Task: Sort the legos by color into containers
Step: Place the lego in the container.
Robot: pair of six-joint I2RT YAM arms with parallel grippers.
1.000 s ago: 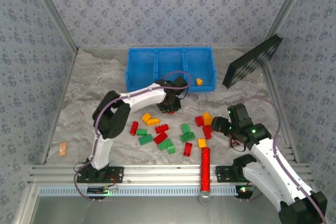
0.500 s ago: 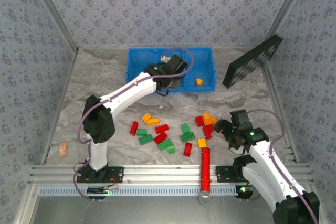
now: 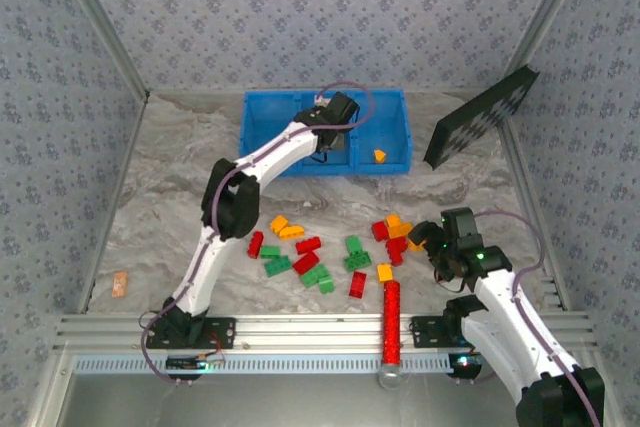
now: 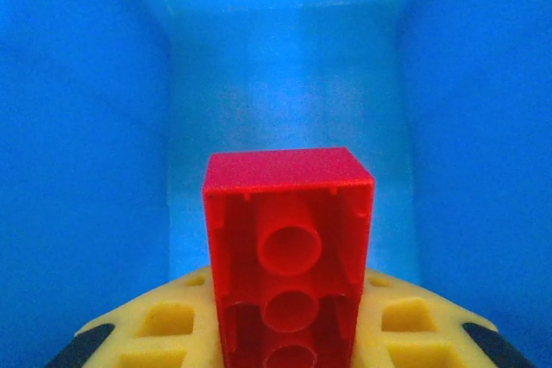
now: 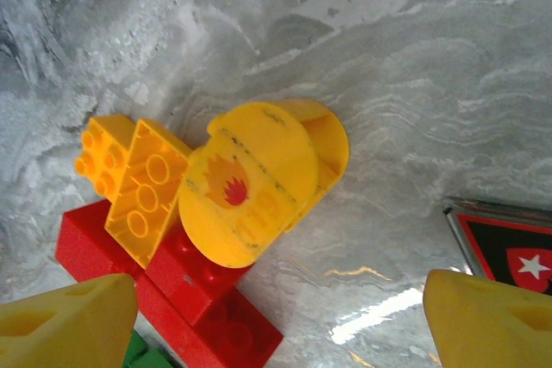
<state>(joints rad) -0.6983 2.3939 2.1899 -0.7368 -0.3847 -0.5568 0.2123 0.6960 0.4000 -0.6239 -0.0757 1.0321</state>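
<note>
My left gripper lowers the red lego (image 4: 289, 213) toward the bottom of the blue container's middle section (image 4: 289, 101) next, before releasing it, because blue sides stand on both sides.
My left gripper (image 3: 335, 135) reaches into the middle compartment of the blue container (image 3: 268, 137). It is shut on a red lego (image 4: 289, 213), which stands between the yellow pads (image 4: 172, 321), hollow underside toward the camera, with blue walls on both sides. The right gripper (image 3: 420, 238) hovers open over a small cluster at the right of the pile. Its wide-apart fingertips (image 5: 73, 316) flank a round orange lego (image 5: 250, 183) with a flame print, an orange brick (image 5: 138, 187) and red bricks (image 5: 198, 290). Several red, green and yellow legos (image 3: 316, 275) lie scattered mid-table. One orange lego (image 3: 380, 156) lies in the right compartment.
A long red glittery cylinder (image 3: 391, 322) lies by the front rail. A black dotted panel (image 3: 480, 117) leans at the back right. A dark triangle with a red mark (image 5: 509, 247) sits just right of the right gripper. A small orange piece (image 3: 120, 284) lies far left.
The left arm has carried the red lego from the table up and back into the blue container. The right gripper has opened wider and shifted slightly beside the orange cluster.
</note>
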